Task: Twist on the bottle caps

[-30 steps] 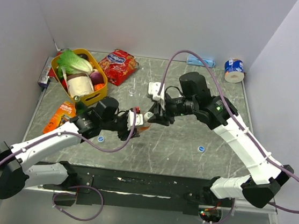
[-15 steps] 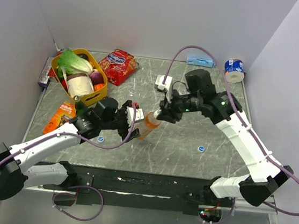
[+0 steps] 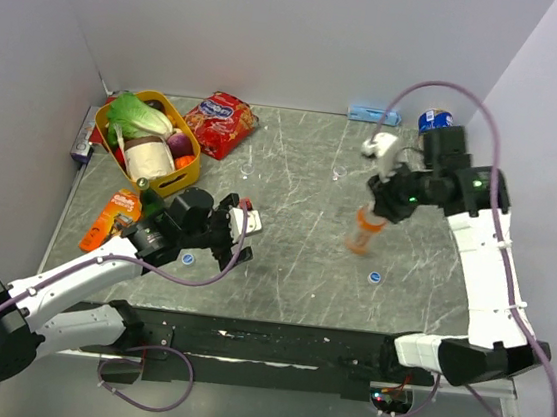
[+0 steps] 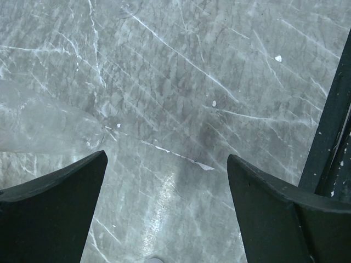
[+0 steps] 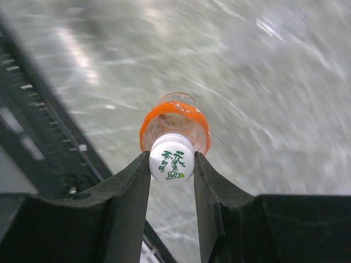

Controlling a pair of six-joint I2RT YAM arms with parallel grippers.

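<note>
The orange bottle has its cap on, so the robot's right gripper will move outward and to the right in the top view, lower the bottle's bottom onto the bare tabletop and let go.
The small bottle of orange drink [image 5: 175,121] hangs upright from my right gripper [image 5: 171,159], which is shut on its whitish cap [image 5: 171,159] with green print. In the top view this bottle [image 3: 360,236] is right of the table's middle, under the right gripper [image 3: 372,211], its base well above the tabletop. My left gripper [image 3: 243,235] stands open over bare table at the left of centre, nothing between its fingers [image 4: 55,186]. Two blue caps lie loose on the table, one [image 3: 186,257] near the left arm and the other [image 3: 374,277] in front of the orange bottle.
A yellow basket [image 3: 190,175] of vegetables stands at the back left, with a red snack bag [image 3: 220,121] beside it. An orange packet [image 3: 111,218] lies at the left edge. A blue-and-white tape roll [image 3: 437,126] sits in the back right corner.
My left gripper opened and let go of the orange bottle, then drew back a little. The right arm carried the bottle by its cap from the centre to the right.
</note>
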